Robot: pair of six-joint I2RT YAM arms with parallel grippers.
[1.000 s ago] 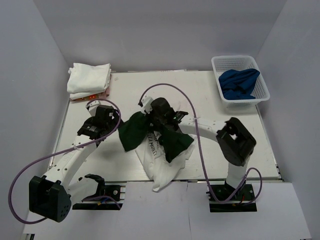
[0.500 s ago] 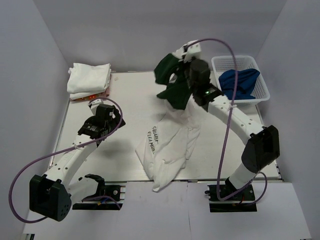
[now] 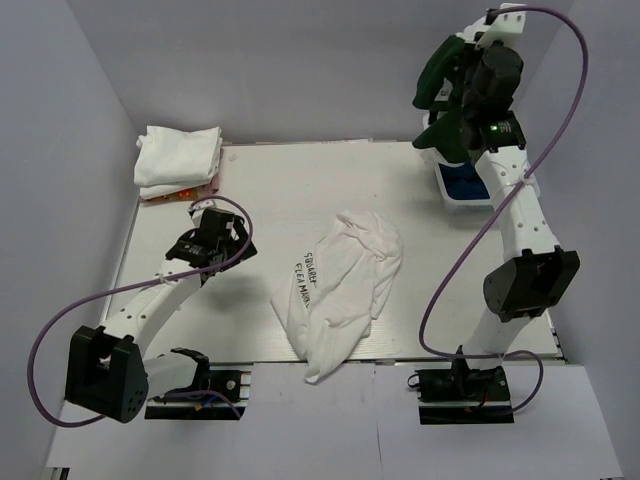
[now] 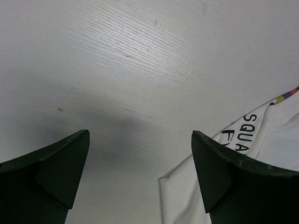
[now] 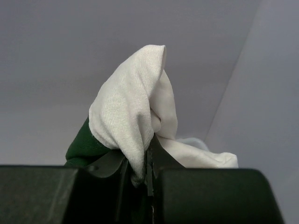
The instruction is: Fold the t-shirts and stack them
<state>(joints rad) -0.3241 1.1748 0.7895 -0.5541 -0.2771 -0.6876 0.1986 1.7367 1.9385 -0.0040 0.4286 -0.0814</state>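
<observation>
I will move my right gripper to the right in the top view, lower it and release the dark green t-shirt, because the t-shirt hangs past the rim of the basket (image 3: 464, 186) below my gripper.
My right gripper (image 3: 458, 92) is raised high at the back right, shut on the dark green t-shirt (image 3: 443, 122), which hangs over the basket. In the right wrist view the gripper (image 5: 147, 164) pinches a white fold of cloth (image 5: 131, 112) with dark green cloth (image 5: 80, 143) beside it. A white t-shirt with dark lettering (image 3: 340, 285) lies crumpled mid-table. My left gripper (image 3: 210, 245) is open and empty just left of it; its left edge shows in the left wrist view (image 4: 261, 154), with the gripper (image 4: 140, 140) above the bare table.
A folded stack of white t-shirts (image 3: 180, 160) sits at the back left corner. The white lattice basket (image 3: 452, 203) at the back right holds a royal blue t-shirt (image 3: 466, 184), mostly hidden by the green shirt and the right arm.
My right gripper has lifted the green shirt off the white shirt and swung it up and right, over the basket. The left arm has shifted slightly.
</observation>
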